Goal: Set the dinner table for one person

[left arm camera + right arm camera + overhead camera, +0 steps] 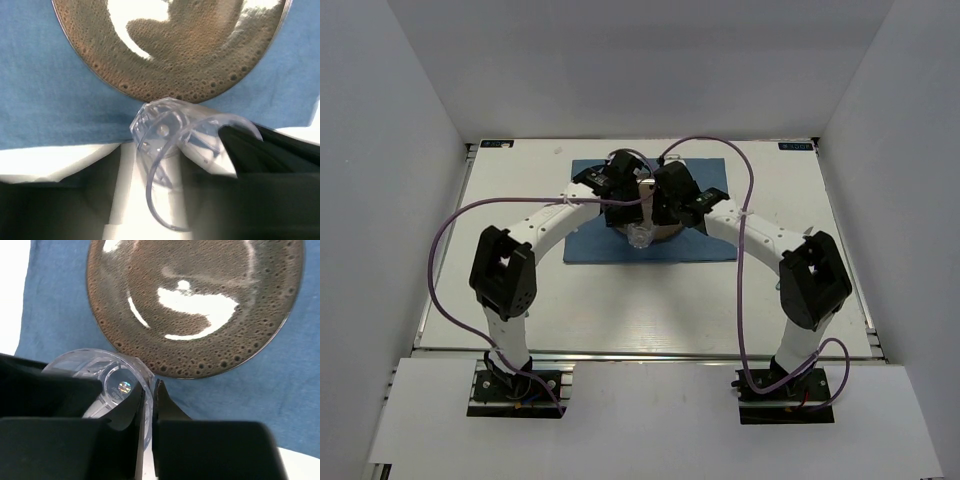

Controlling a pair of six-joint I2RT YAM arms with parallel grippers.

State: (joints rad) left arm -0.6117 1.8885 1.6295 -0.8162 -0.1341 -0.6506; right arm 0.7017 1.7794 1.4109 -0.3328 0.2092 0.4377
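Observation:
I will carry the cup outward and to the right in the top view with my right gripper and release it there, because the placemat's far corner [711, 172] lies empty.
A clear plastic cup [638, 238] is at the near rim of a brown speckled plate [664, 236] on the blue placemat [588, 245] on the white dinner table [520, 300]. My right gripper [149, 390] is shut on the cup's wall [95, 365], with one finger inside and one outside. In the left wrist view the cup [165, 130] tilts with its rim toward the camera, and a black right finger [260, 155] grips it. My left gripper [152, 200] is open, its blurred dark fingers on either side of the cup's rim. Both gripper heads hide most of the plate from above.
The plate fills the top of both wrist views [170, 55] [200, 305]. A pale upright strip [647, 200] shows between the two gripper heads; I cannot tell what it is. Purple cables loop over the table. White walls enclose three sides.

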